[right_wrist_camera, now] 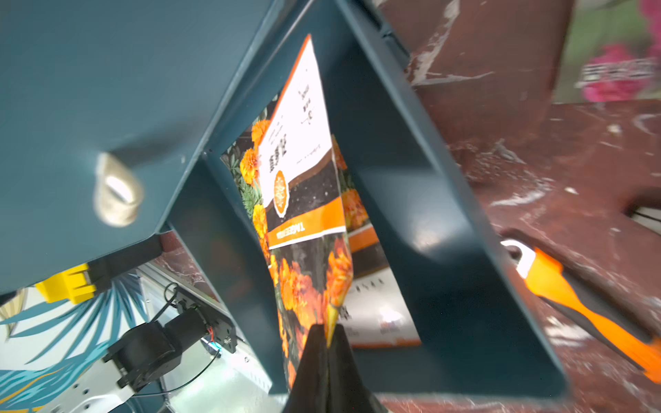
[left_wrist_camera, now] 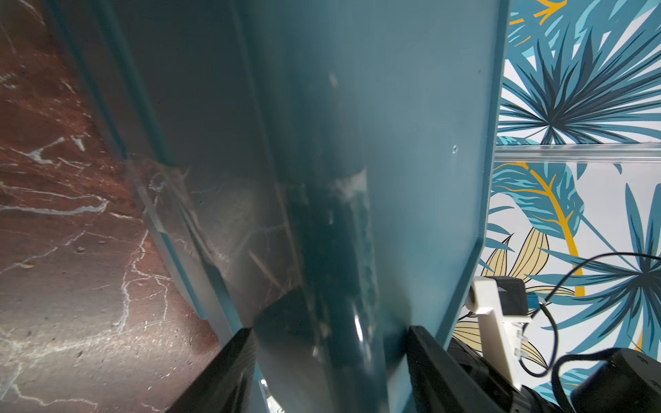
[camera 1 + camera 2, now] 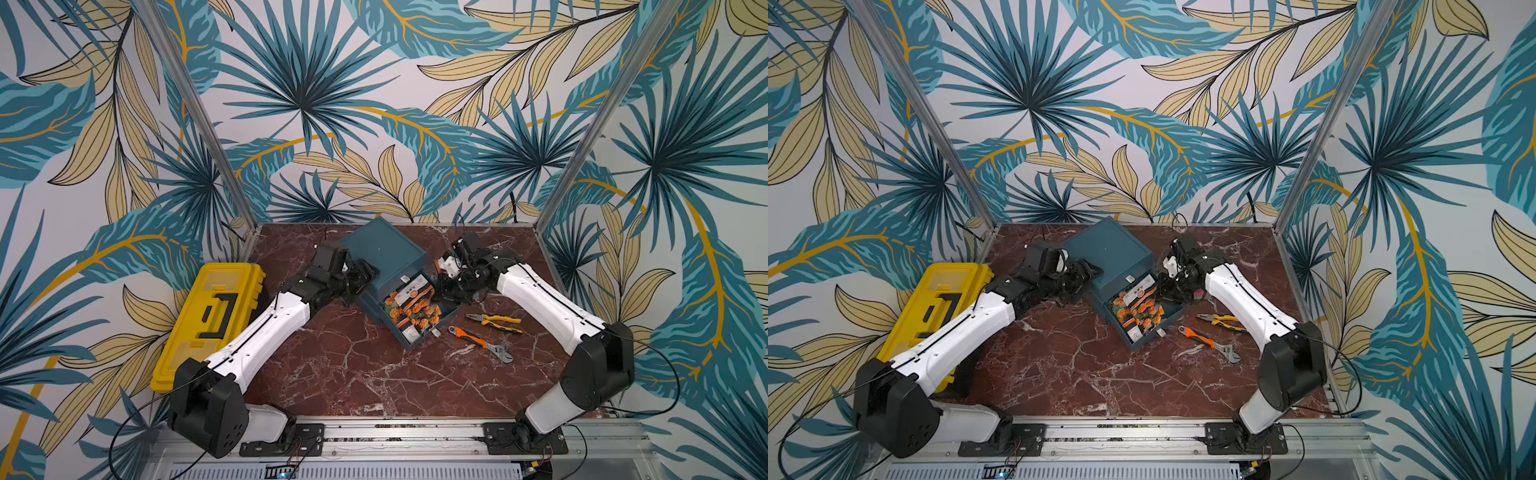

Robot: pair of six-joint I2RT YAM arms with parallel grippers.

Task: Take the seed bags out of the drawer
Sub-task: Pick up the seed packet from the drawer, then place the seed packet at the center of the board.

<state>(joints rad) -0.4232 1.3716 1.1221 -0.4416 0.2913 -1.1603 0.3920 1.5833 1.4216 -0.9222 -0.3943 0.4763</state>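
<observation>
The pink-flower bag (image 3: 1200, 294) (image 1: 615, 71) lies beyond the drawer's side from my right gripper. It rises over that side next, lowers and releases the held edge of the orange-flower bag there.
A teal cabinet (image 3: 382, 249) (image 3: 1106, 249) stands mid-table with its lower drawer (image 3: 415, 340) (image 3: 1142, 338) pulled out. Seed bags (image 3: 411, 307) (image 3: 1138, 309) printed with orange blooms lie inside it. My right gripper (image 1: 327, 343) (image 3: 440, 291) is shut on the edge of one orange-flower bag (image 1: 304, 178), which stands tilted up over another flat bag (image 1: 379, 314). A pink-flower bag (image 1: 615, 71) lies on the table beyond the drawer. My left gripper (image 2: 329, 329) (image 3: 368, 274) clamps the cabinet's corner (image 2: 411, 143), one finger on each face.
A yellow toolbox (image 3: 212, 316) sits at the left edge beside my left arm. Yellow-handled pliers (image 3: 494, 320) and an orange-handled wrench (image 3: 482, 344) (image 1: 572, 296) lie on the marble table just right of the drawer. The shut upper drawer has a white knob (image 1: 118, 193).
</observation>
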